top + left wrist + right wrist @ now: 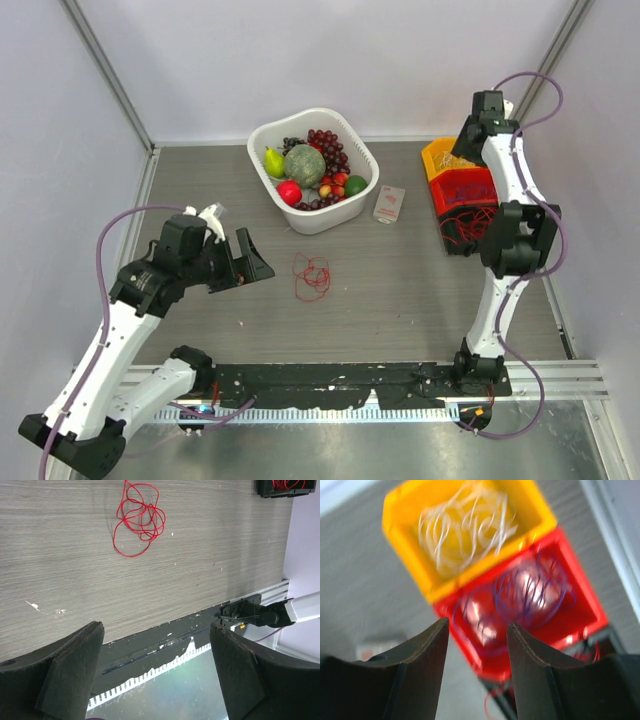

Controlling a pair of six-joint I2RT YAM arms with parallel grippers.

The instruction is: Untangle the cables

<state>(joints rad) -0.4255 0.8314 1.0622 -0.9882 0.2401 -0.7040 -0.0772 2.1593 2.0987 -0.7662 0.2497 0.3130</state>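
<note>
My left gripper goes down to the red cable's outer loop next, below it and to its right in the top view, and closes where the loop bows clear.
One red cable (pixel 311 276) lies in loose loops on the wooden table (pixel 400 300), also seen in the left wrist view as a red cable (pixel 139 517). White cables (pixel 465 527) fill a yellow bin (pixel 400 525). A purple-blue cable (pixel 530 587) lies coiled in a red bin (pixel 580 610). More red cables (pixel 460 228) sit in a black bin at the right. My left gripper (pixel 248 262) hovers open and empty, left of the loose red cable. High above the bins, my right gripper (pixel 477 625) is open with nothing between its fingers.
A white fruit basket (pixel 268 135) stands at the back centre. A small card box (pixel 389 203) lies right of it. The three bins line the right wall. A black rail (pixel 330 380) runs along the near table edge.
</note>
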